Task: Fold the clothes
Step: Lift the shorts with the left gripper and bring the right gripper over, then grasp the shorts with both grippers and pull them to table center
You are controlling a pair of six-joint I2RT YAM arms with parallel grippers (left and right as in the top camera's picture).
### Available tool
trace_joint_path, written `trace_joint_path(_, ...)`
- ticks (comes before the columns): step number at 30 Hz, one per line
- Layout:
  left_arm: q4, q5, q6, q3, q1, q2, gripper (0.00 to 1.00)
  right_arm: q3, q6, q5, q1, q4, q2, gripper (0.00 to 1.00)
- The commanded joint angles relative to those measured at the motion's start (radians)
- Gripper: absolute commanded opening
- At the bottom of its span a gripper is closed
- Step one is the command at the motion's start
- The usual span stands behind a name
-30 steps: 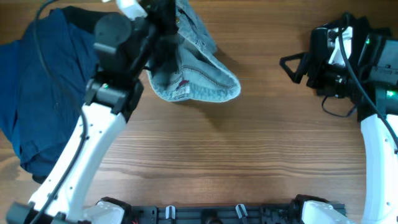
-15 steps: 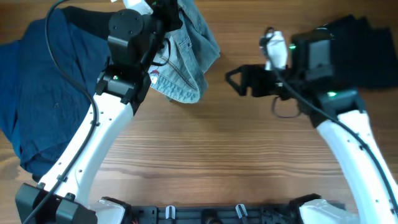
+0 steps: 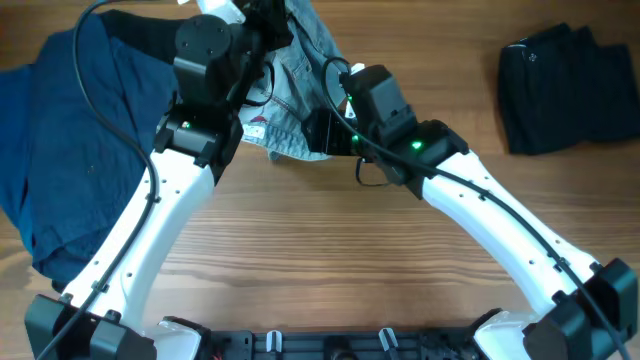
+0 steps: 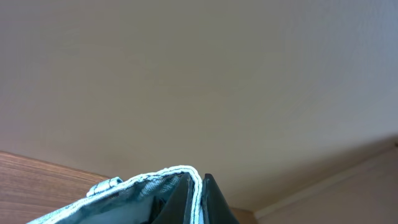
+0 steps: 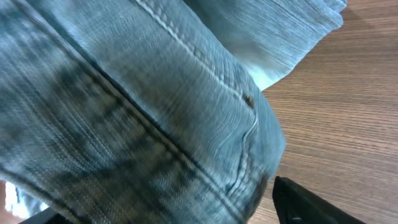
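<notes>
I will next move my left gripper down and back and let go of the hemmed edge over the rest of the shorts, because that spot is below the gripper, toward my base.
The light-blue denim shorts [image 3: 300, 75] hang from my left gripper [image 3: 272, 22] at the far middle of the table, their lower edge near the wood. In the left wrist view my left gripper [image 4: 198, 196] is shut on a hemmed edge of the shorts [image 4: 143, 186]. My right gripper [image 3: 318, 130] is open at the lower part of the hanging shorts. In the right wrist view the denim [image 5: 155, 93] fills the frame and lies between the spread fingers of my right gripper [image 5: 161, 213].
A dark blue garment [image 3: 70, 150] lies spread over the left of the table, under the left arm. A folded black garment [image 3: 565, 85] lies at the far right. Bare wood [image 3: 330, 250] runs across the front.
My right arm has swung from the far right across to the hanging shorts, uncovering the black garment. My left gripper still holds the shorts up, which hang more bunched.
</notes>
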Motion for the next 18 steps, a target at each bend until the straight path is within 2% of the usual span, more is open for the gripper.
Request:
trace_joint_path(1, 0.010, -0.014, -0.008, 0.030, -0.004, -0.009, 0.04, 0.011, 0.019, 0.112, 0.008, -0.022, 0.013, 0.50)
trace_joint_path(2, 0.006, -0.014, -0.008, 0.030, -0.004, -0.009, 0.04, 0.011, 0.019, 0.183, 0.008, -0.049, 0.016, 0.24)
trace_joint_path(3, 0.002, -0.014, -0.005, 0.030, -0.004, -0.009, 0.04, 0.011, 0.019, 0.214, 0.007, -0.060, 0.017, 0.12)
trace_joint_path(4, -0.013, -0.014, -0.004, 0.030, -0.003, -0.011, 0.04, 0.011, 0.017, 0.248, 0.002, -0.072, 0.017, 0.04)
trace_joint_path(8, -0.153, -0.014, 0.101, 0.030, -0.002, -0.034, 0.04, 0.011, -0.021, 0.266, -0.042, -0.089, 0.017, 0.04)
trace_joint_path(13, -0.447, -0.013, 0.288, 0.030, -0.002, -0.067, 0.06, 0.011, -0.106, 0.197, -0.138, -0.136, 0.015, 0.04)
trace_joint_path(18, -0.715, -0.009, 0.288, 0.029, -0.003, -0.058, 0.17, 0.011, -0.148, 0.138, -0.220, -0.175, 0.015, 0.05)
